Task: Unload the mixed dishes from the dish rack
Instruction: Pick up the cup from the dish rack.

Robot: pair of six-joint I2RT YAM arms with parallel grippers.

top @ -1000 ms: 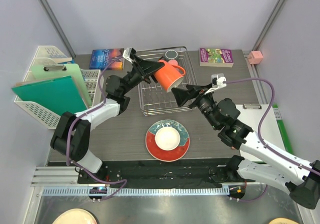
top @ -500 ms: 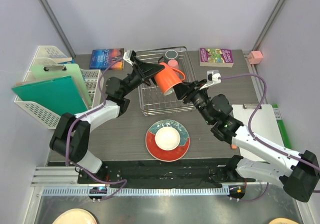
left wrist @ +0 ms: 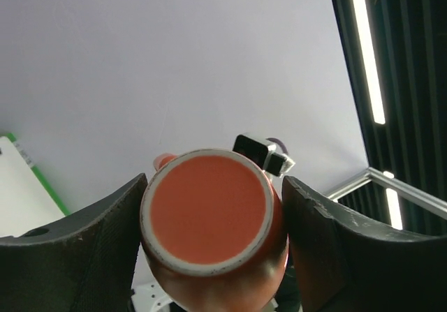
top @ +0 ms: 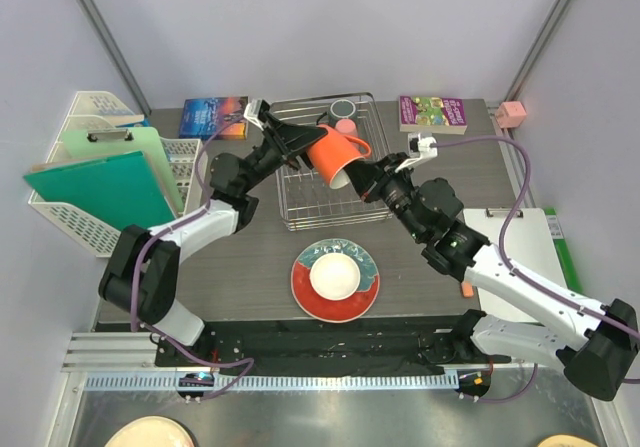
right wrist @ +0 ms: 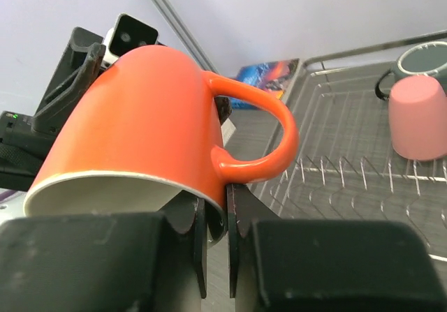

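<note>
The mug will go on the clear tabletop beside the teal plate, so next my right gripper will pull back, move down and let go of it there.
The orange mug (top: 335, 154) hangs tilted above the dish rack (top: 330, 207), held from both sides. My left gripper (top: 312, 147) is shut on its body at the base end (left wrist: 209, 218). My right gripper (top: 358, 180) pinches the mug's rim (right wrist: 140, 123) just under the handle, one finger inside and one outside. In the rack's far end stand the pink cup (top: 345, 126) and the dark grey mug (top: 343, 108). The teal plate (top: 300, 287) lies on the table in front of the rack with the small bowl (top: 334, 276) on it.
A white lattice basket (top: 70, 222) holding green clipboards stands at the left. Two books (top: 213, 117) (top: 433, 113) lie along the back edge beside the rack. A clipboard (top: 530, 252) lies at the right, and a small pink object (top: 512, 114) sits in the back right corner.
My right gripper came in from the right and shut on the mug's rim below the handle. The left gripper kept its hold and the mug barely shifted.
</note>
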